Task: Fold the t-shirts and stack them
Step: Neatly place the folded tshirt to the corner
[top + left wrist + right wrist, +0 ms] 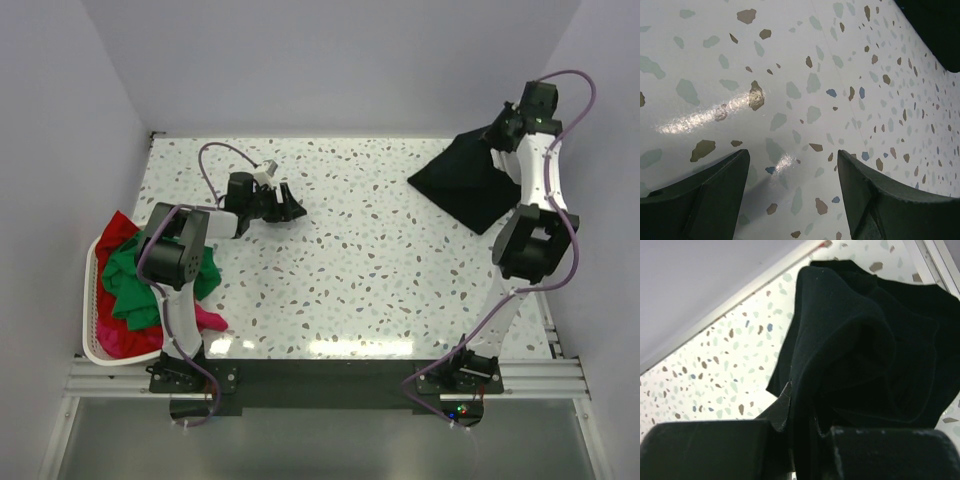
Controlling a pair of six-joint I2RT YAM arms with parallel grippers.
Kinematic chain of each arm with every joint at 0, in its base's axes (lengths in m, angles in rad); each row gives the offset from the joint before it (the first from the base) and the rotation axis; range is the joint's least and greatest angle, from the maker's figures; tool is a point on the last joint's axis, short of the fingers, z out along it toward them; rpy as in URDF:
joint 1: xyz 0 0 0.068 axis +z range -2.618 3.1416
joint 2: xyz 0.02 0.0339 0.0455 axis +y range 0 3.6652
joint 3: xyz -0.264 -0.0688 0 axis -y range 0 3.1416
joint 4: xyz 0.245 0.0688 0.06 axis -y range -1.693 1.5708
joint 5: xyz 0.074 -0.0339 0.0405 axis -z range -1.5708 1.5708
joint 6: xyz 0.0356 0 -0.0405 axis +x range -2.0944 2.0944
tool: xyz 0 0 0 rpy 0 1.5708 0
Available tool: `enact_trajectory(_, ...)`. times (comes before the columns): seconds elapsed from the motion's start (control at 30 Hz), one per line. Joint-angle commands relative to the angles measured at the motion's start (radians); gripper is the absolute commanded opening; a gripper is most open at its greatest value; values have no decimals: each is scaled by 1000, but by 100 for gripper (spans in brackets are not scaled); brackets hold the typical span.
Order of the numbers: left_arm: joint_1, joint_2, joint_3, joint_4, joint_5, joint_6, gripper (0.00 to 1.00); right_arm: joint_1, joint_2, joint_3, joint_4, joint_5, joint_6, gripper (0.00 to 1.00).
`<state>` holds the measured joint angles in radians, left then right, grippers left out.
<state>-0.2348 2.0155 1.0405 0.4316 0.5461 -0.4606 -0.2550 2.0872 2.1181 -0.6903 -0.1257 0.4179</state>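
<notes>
My right gripper moves back and down next, to lay the held part of the black t-shirt [514, 192] [943, 300] down before letting go.
A black t-shirt [468, 176] hangs like a tent at the far right of the table, lifted by one part while its lower edge rests on the surface. My right gripper [507, 125] is shut on that raised fold; the right wrist view shows the black cloth [855, 345] pinched between the fingertips [786, 400]. My left gripper [290, 208] hovers open low over bare table left of centre, holding nothing, its fingers [715, 192] wide apart. Green [130, 285], red [118, 228] and magenta [210, 318] t-shirts are heaped at the left edge.
A white plastic basket [90, 300] holds the coloured heap at the table's left edge, by the left arm's base. Grey walls close in the back and both sides. The speckled tabletop [370, 260] lies between the two arms.
</notes>
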Motion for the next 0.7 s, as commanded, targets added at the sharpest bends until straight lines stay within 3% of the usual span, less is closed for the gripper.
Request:
enact_trajectory(0.0,11,-8,-13,9,14,5,76,-18,-55,-75,75,-11,-19,0)
enact_trajectory(0.2,11,-9,-13,10,15,5,76,-35,-95,-223,126,53,-28,0)
enact_trajectory(0.5,9,-17,-14,10,14,5,76,-36,-119,-297,104,208,-62,0)
enact_trajectory(0.57,8,-26,-22,10,6,8,76,-36,-119,-300,88,269,-65,9)
enact_trajectory(0.67,5,-64,-39,-4,-49,23,76,-36,-130,-300,52,361,-67,47)
